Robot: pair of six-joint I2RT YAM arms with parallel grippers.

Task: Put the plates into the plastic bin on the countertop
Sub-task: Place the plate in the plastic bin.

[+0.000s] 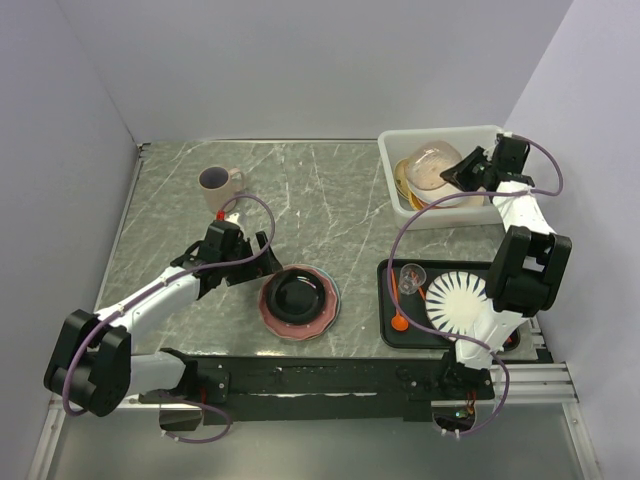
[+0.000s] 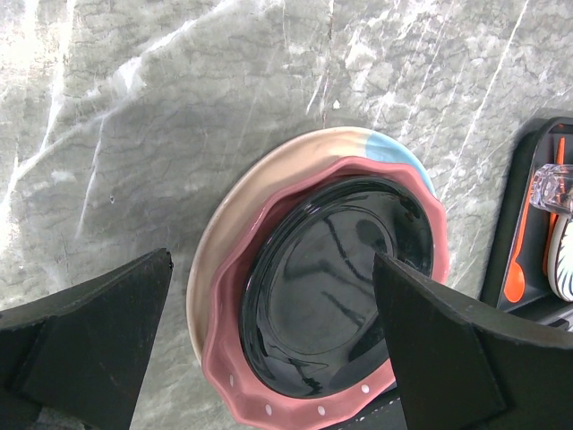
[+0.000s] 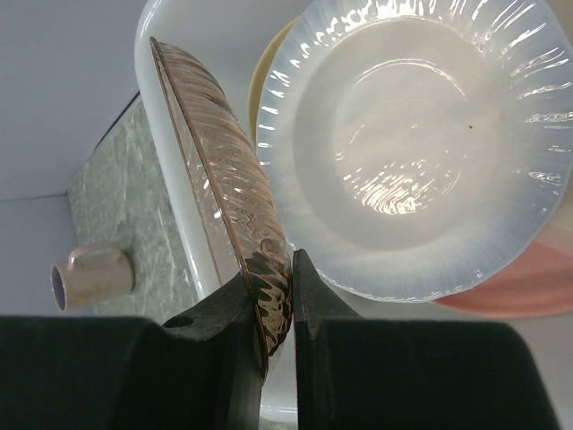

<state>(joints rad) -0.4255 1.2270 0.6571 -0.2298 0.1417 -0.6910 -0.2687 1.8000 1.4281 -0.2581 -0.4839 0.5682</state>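
The glass plate comes down a little in my right gripper next, shifts toward the white ribbed plate [image 3: 412, 134] and gets released over it, because the ribbed plate's top lies bare.
A stack of plates lies on the grey-green countertop [image 1: 330, 200]: a black plate [image 1: 297, 293] [image 2: 331, 287] on top, a pink dotted plate [image 2: 242, 358] under it, and a cream plate with a blue patch [image 2: 224, 233] at the bottom. My left gripper [image 1: 260, 252] [image 2: 270, 260] is open, just left of and above the stack. My right gripper [image 1: 463, 175] [image 3: 273, 269] is shut on the rim of a clear pinkish glass plate [image 1: 430, 165] [image 3: 224, 170], held on edge over the plastic bin [image 1: 400, 195] [image 3: 188, 251]. A white ribbed plate [image 3: 412, 134] lies in the bin on other plates.
A pink mug [image 1: 218, 183] [image 3: 89, 273] stands at the back left. A black tray [image 1: 385, 300] [image 2: 528, 179] at the front right holds a white plate with black stripes [image 1: 460, 300], a clear glass [image 1: 410, 275] and an orange spoon [image 1: 399, 310].
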